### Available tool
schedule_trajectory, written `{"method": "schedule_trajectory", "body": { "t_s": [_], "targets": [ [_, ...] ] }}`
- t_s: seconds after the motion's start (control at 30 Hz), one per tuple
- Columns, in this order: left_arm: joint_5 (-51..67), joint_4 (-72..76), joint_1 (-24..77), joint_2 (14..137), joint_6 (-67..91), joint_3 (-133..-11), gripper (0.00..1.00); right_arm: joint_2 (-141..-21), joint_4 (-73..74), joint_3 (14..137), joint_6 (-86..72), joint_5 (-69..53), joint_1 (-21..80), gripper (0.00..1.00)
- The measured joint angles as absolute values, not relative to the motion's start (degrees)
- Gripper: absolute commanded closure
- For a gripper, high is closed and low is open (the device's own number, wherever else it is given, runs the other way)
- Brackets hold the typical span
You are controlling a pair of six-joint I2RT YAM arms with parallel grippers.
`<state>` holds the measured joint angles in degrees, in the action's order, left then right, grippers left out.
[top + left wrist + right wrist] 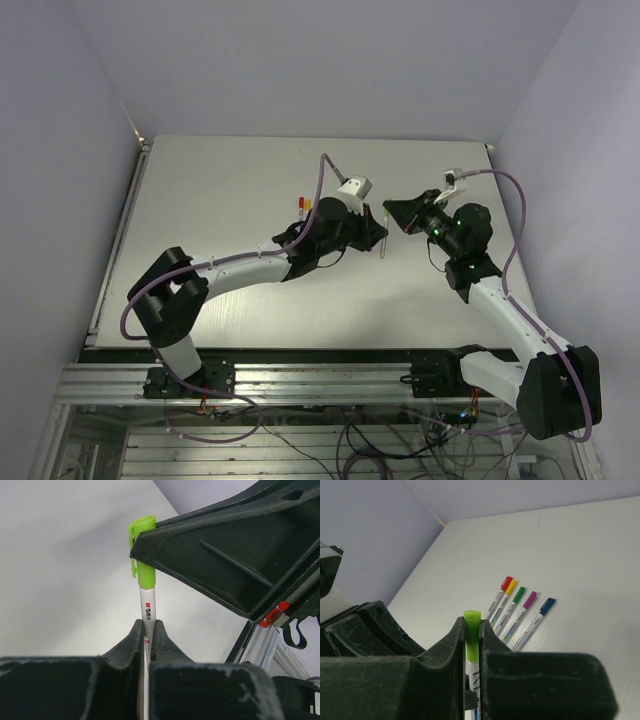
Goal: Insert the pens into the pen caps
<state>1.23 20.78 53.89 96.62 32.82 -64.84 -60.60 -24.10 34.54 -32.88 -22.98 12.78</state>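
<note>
The left gripper lowers leftward in the top view next and releases where the row ends. Bare tabletop beside the blue pen lies below it that way.
My left gripper (146, 627) is shut on the white barrel of a pen (148, 605) held above the table. A light green pen cap (145, 575) sits on that pen's far end. My right gripper (472, 630) is shut on this same cap (472, 617), and the barrel (473, 677) runs down between its jaws. In the top view the left gripper (376, 233) and right gripper (399, 216) meet tip to tip at mid-table. Several other pens lie side by side with caps on: red (506, 584), yellow (511, 586), green (519, 594), purple (530, 599), blue (547, 605).
In the top view the capped pens (304, 206) lie just left of the left wrist, partly hidden by the arm. The white table (200, 200) is walled at the back and on both sides. An aluminium rail runs along its near edge.
</note>
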Motion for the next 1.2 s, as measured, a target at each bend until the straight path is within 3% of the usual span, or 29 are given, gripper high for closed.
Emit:
{"method": "schedule_trajectory", "body": {
  "t_s": [1.2],
  "targets": [
    [-1.4,13.7,51.4,97.4,24.9,-66.2,0.93,-70.5,-14.9,43.1,-27.0,-16.6,18.9,0.98]
  ]
}}
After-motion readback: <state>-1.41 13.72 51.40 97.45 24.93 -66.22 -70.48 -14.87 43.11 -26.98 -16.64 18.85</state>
